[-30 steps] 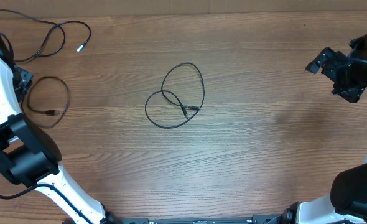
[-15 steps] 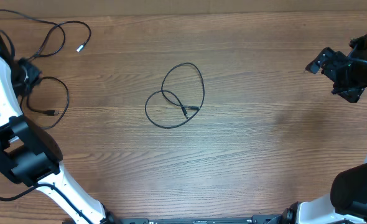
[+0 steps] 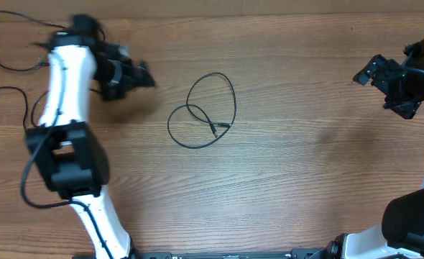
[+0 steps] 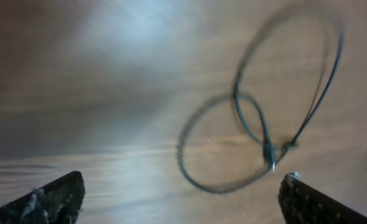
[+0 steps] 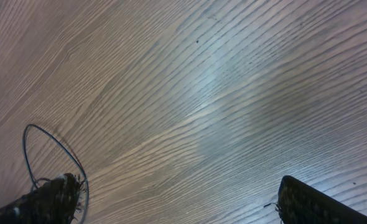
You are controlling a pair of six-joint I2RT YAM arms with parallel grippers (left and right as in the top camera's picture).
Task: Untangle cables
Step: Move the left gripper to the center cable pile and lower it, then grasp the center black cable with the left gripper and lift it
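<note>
My left gripper will swing to the right in the overhead view next and go down onto the part of the cable's loop beside the plug ends, because the cable lies crossed over itself.
One thin black cable (image 3: pixel 190 108) lies in a double loop at the table's middle, with its plug end on the right side. My left gripper (image 3: pixel 141 75), blurred by motion, hangs to the left of that loop. In the left wrist view it (image 4: pixel 183 205) stands open and empty, and the looped cable (image 4: pixel 267 146) lies ahead and to the right. More cables (image 3: pixel 11 13) (image 3: pixel 7 88) trail at the far left edge, partly hidden by the left arm. My right gripper (image 3: pixel 377 90) is open at the far right and holds nothing (image 5: pixel 183 208). That view catches only the edge of the loop (image 5: pixel 59 144).
The wooden table top (image 3: pixel 305 180) carries nothing else in view. The left arm's white links (image 3: pixel 65 79) cross the left side, and its base (image 3: pixel 65 158) stands low on the left. The right arm's base (image 3: pixel 413 223) fills the lower right corner.
My left arm has swung from the cords at the left edge to the right, toward the middle loop. The middle loop and the right arm have not moved.
</note>
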